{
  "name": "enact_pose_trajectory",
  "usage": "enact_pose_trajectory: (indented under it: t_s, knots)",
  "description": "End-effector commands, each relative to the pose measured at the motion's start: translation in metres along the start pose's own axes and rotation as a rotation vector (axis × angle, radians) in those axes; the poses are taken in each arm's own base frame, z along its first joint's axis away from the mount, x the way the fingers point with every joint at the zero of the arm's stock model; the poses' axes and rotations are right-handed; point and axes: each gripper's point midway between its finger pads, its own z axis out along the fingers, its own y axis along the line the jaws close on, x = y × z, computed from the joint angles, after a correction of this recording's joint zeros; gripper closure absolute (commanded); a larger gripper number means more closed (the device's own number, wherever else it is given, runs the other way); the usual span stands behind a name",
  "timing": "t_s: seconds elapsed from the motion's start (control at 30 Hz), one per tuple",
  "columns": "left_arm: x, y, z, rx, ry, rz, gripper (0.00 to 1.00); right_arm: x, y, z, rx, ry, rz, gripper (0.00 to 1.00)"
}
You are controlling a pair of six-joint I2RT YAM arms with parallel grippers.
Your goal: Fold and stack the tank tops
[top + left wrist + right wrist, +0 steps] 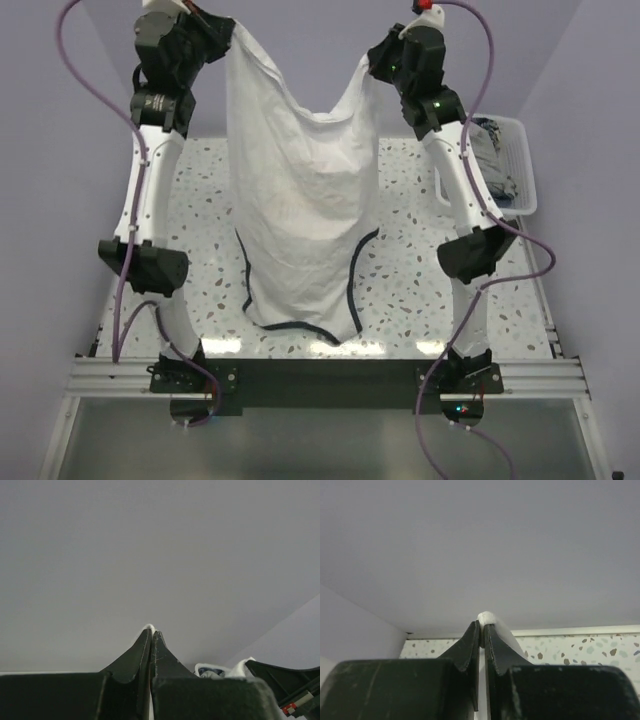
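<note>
The shirt still hangs raised, so my right gripper should next go back and down to the bare tabletop by the table's front edge (422, 306) and release the shirt's hem corner.
The white tank top (300, 190) with navy trim hangs in the air between my two grippers, held by its hem corners. Its trimmed neck and armholes hang above the table near the front edge. My left gripper (222, 32) is shut on the top left corner; a bit of white cloth (149, 627) shows at its tips (151, 632). My right gripper (372, 62) is shut on the top right corner; a white fold (485, 616) sticks out of its tips (482, 624). The grey tank top (492, 160) lies crumpled in the basket.
A white slatted basket (525, 170) stands at the table's right edge beside my right arm. The speckled table (200, 220) lies under the hanging shirt. Purple cables run along both arms.
</note>
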Motion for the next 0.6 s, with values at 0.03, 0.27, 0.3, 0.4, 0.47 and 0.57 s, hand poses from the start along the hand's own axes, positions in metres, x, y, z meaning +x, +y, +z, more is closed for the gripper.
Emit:
enact_pose_trajectory:
  t_s: [0.03,0.27,0.3,0.4,0.47,0.57]
  knots:
    - [-0.04,-0.024,0.011,0.212,-0.08,-0.035,1.0,-0.104,0.052,-0.034,-0.219,-0.269,0.066,1.0]
    - [-0.14,-0.059,-0.042,0.36,-0.334,0.013,1.0,-0.21,0.073,-0.115,-0.28,-0.578,0.055,1.0]
    - [-0.149,-0.061,-0.05,0.363,-0.353,0.019,1.0,-0.214,0.074,-0.121,-0.279,-0.587,0.051,1.0]
    - [-0.159,-0.061,-0.067,0.354,-0.368,0.035,1.0,-0.214,0.069,-0.136,-0.257,-0.572,0.044,1.0]
    - [-0.144,-0.053,-0.069,0.331,-0.316,0.021,1.0,-0.183,0.054,-0.118,-0.21,-0.497,0.034,1.0]
    - [-0.084,-0.013,-0.056,0.256,-0.166,-0.039,1.0,-0.167,0.044,-0.13,-0.193,-0.458,0.049,1.0]
